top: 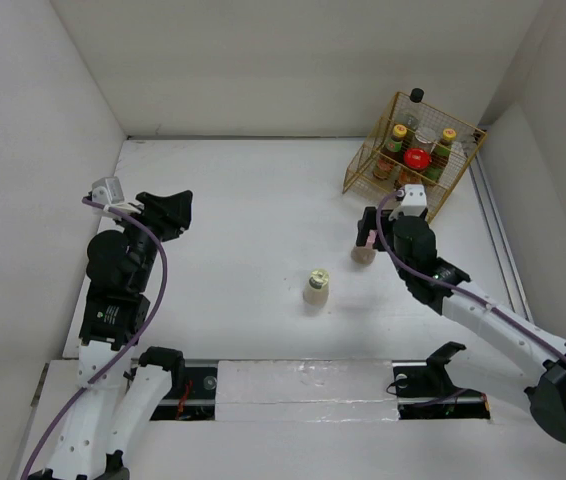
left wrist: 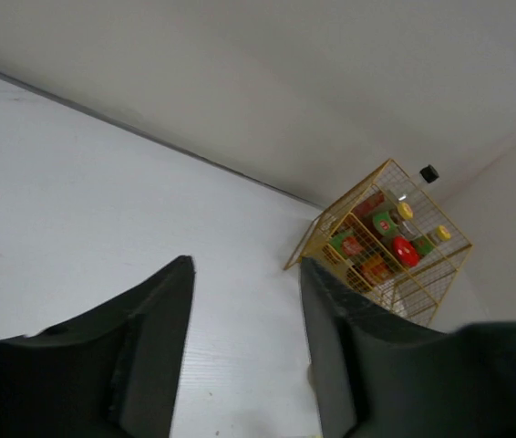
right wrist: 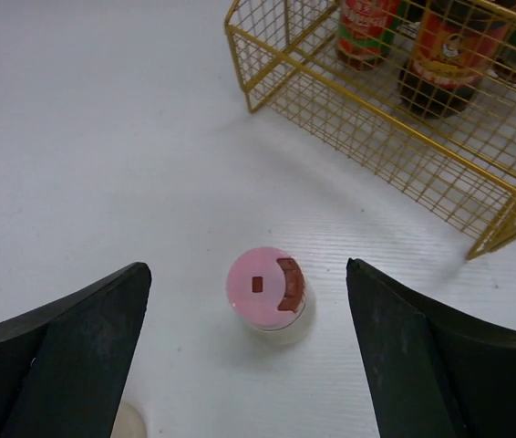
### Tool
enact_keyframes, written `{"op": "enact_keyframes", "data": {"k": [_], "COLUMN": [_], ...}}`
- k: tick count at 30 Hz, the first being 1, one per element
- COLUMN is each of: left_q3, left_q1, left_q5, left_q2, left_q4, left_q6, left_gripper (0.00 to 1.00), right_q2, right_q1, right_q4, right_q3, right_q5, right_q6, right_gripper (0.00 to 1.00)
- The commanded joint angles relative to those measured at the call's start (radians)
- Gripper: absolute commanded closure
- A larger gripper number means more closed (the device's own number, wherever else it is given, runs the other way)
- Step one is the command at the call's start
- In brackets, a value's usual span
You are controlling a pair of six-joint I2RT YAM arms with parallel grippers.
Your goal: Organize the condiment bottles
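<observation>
The right gripper lowers around the pink cap [top: 371, 239] [right wrist: 265, 287] and closes next. The pink-capped jar stands upright below it, centred between its open fingers.
A pink-capped jar [right wrist: 267, 290] stands upright on the white table, between the fingers of my open right gripper [right wrist: 249, 269], which hovers above it without touching it. In the top view this jar [top: 365, 245] sits just in front of the yellow wire basket [top: 460, 168], partly hidden by the right gripper [top: 371, 228]. A cream-capped bottle [top: 316, 285] stands alone at mid-table; its cap [right wrist: 129, 424] shows at the bottom left of the right wrist view. Several bottles stand in the basket, among them a red-capped one [top: 416, 158] and a yellow-capped one [top: 448, 135]. My left gripper [top: 168, 212] is open and empty at the far left.
The basket [left wrist: 331, 228] stands in the back right corner against the enclosure walls. In the right wrist view its near wire wall [right wrist: 381, 100] is close behind the pink-capped jar. White walls bound the table on three sides. A metal rail [top: 313, 385] runs along the right edge.
</observation>
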Motion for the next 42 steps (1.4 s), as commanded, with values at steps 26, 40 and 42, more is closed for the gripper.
{"op": "enact_keyframes", "data": {"k": [26, 40, 42], "left_q3": [-0.002, -0.002, -0.002], "left_q1": [0.005, 0.005, 0.005], "left_q5": [0.057, 0.036, 0.036], "left_q2": [0.026, 0.039, 0.050], "left_q4": [0.063, 0.054, 0.054], "left_q6": [0.021, 0.030, 0.030], "left_gripper": [0.35, 0.35, 0.35], "right_q2": [0.252, 0.508, 0.517], "right_q1": [-0.051, -0.291, -0.303], "right_q4": [0.037, 0.083, 0.083], "right_q3": [0.341, 0.705, 0.705], "right_q5": [0.034, -0.276, -0.288], "right_q6": [-0.059, -0.136, -0.136], "right_gripper": [0.63, 0.64, 0.64]}}
